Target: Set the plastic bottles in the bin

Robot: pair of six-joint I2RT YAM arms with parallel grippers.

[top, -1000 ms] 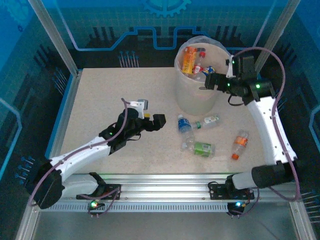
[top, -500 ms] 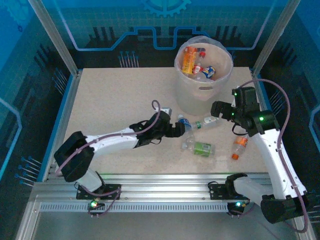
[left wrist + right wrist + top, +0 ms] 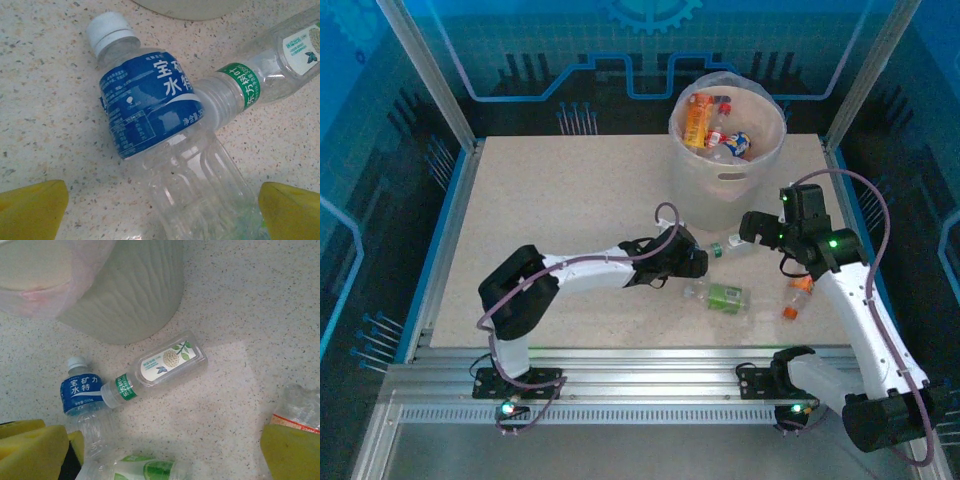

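Observation:
Since the clear body of the blue-label bottle [image 3: 200, 192] lies between my open yellow fingertips, I will lower my left gripper around it and close on its sides.
A clear bottle with a blue label and white cap [image 3: 150, 115] lies on the table, its body between the yellow fingertips [image 3: 32, 207] of my open left gripper [image 3: 162, 210], with a gap on each side. A white-label bottle with a green collar [image 3: 160, 367] lies against it, below the bin [image 3: 710, 200]. My right gripper [image 3: 165, 460] hovers open over bare table near this bottle [image 3: 732, 245]. A green-label bottle [image 3: 718, 295] and an orange bottle [image 3: 798, 292] lie nearer the front. Several bottles [image 3: 697, 118] sit inside the bin.
The bin's wall [image 3: 125, 295] stands just beyond the lying bottles. The left arm [image 3: 590, 272] stretches across the middle of the table. The speckled tabletop [image 3: 540, 190] is open at the left and back, framed by metal posts and blue walls.
My left arm has reached right until its open fingers straddle the blue-label bottle. My right arm has come away from the bin's rim, down toward the white-label bottle.

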